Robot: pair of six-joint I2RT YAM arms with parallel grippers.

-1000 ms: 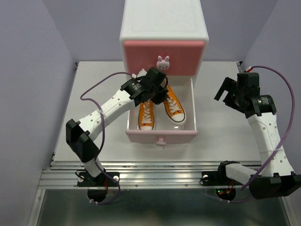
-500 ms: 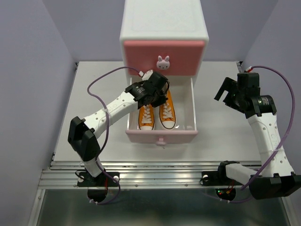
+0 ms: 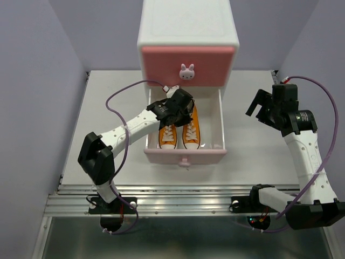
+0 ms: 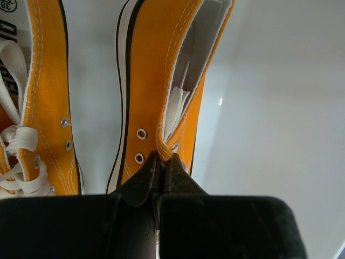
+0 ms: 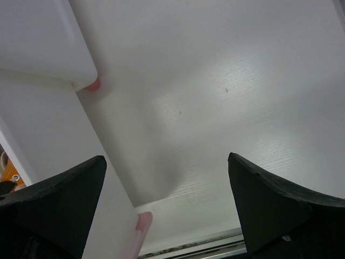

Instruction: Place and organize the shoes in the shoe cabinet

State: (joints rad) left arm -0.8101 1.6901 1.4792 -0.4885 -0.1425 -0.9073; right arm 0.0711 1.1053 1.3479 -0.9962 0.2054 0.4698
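Note:
My left gripper draws the held shoe across to narrow the gap between the orange shoes next, then releases, since that gap lies left in the top view.
The shoe cabinet (image 3: 187,27) stands at the back of the table, its upper pink drawer closed and its lower drawer (image 3: 185,156) pulled out. Two orange shoes lie side by side in the open drawer, toes toward the front: the left one (image 3: 168,136) (image 4: 46,108) and the right one (image 3: 192,135) (image 4: 156,70). My left gripper (image 3: 183,110) (image 4: 163,157) is down in the drawer, shut on the lace-side edge of the right shoe's opening. My right gripper (image 3: 259,108) (image 5: 166,162) hangs open over the table, right of the drawer, holding nothing.
The drawer's far right is bare white floor. A bunny knob (image 3: 187,72) sticks out of the upper drawer just above my left wrist. The right wrist view shows the cabinet's corner (image 5: 43,38) and the drawer's pink front edge (image 5: 143,221). Purple walls close in on both sides.
My left gripper has swung the right orange shoe leftward until it lies straight beside the other one. The right arm has not moved.

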